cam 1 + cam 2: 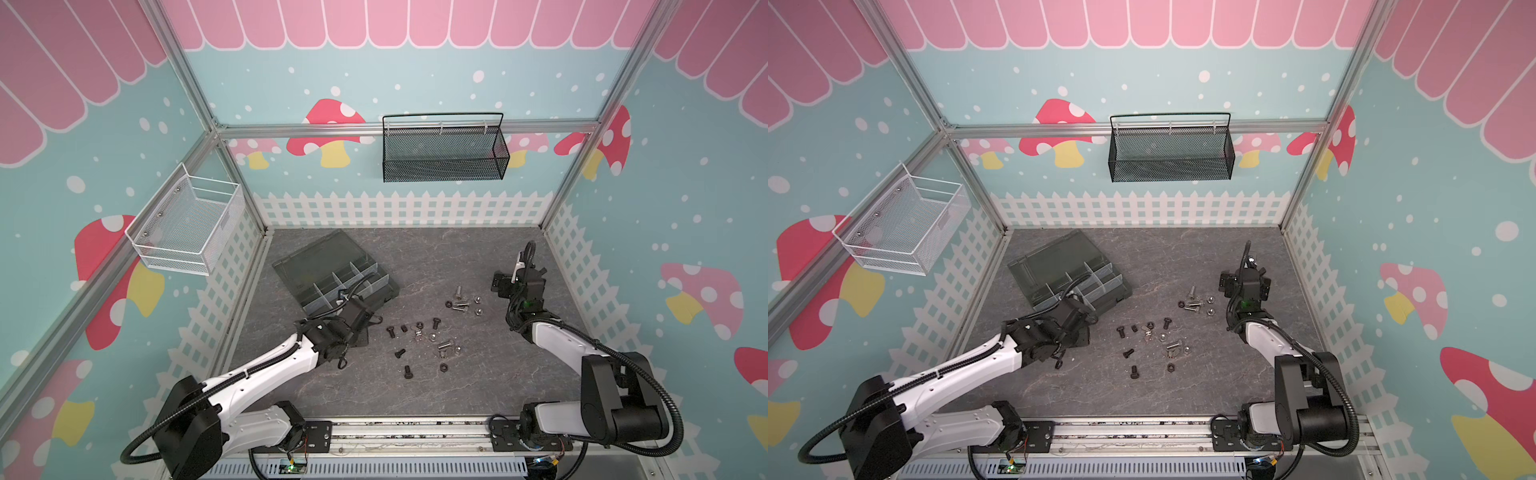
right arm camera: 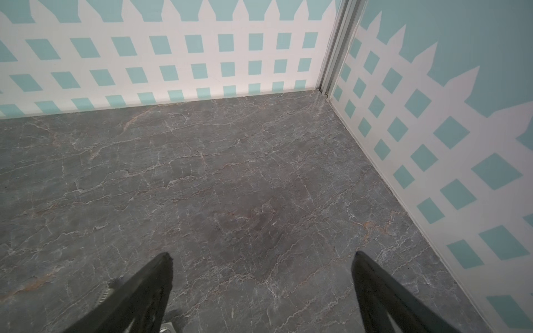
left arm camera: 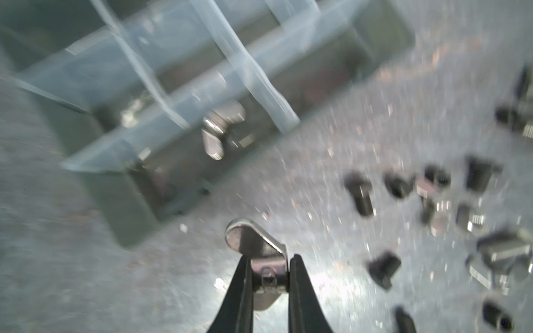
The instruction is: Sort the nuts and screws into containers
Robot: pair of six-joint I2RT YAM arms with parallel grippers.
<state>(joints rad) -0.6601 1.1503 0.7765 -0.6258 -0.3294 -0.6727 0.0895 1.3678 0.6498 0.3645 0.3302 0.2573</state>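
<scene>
My left gripper should move outward over the near-side container and release the silver wing nut (image 3: 253, 242) beside another wing nut.
My left gripper (image 3: 269, 259) is shut on a silver wing nut (image 3: 253, 242) and hangs above the table, just off the near corner of the dark grey organizer box (image 1: 328, 266). The box's clear-walled containers (image 3: 202, 86) hold another wing nut (image 3: 222, 127). In both top views the left wrist hides its fingers. Loose black screws (image 1: 390, 331) and silver screws (image 1: 461, 305) lie mid-table with small nuts (image 1: 443, 367) among them. My right gripper (image 2: 261, 259) is open and empty over bare table, to the right of the silver screws (image 1: 1194, 305).
The box's lid (image 1: 320, 249) lies open toward the back left. A white wire basket (image 1: 187, 224) hangs on the left wall and a black mesh basket (image 1: 444, 149) on the back wall. The right gripper faces the back right corner (image 2: 326, 92).
</scene>
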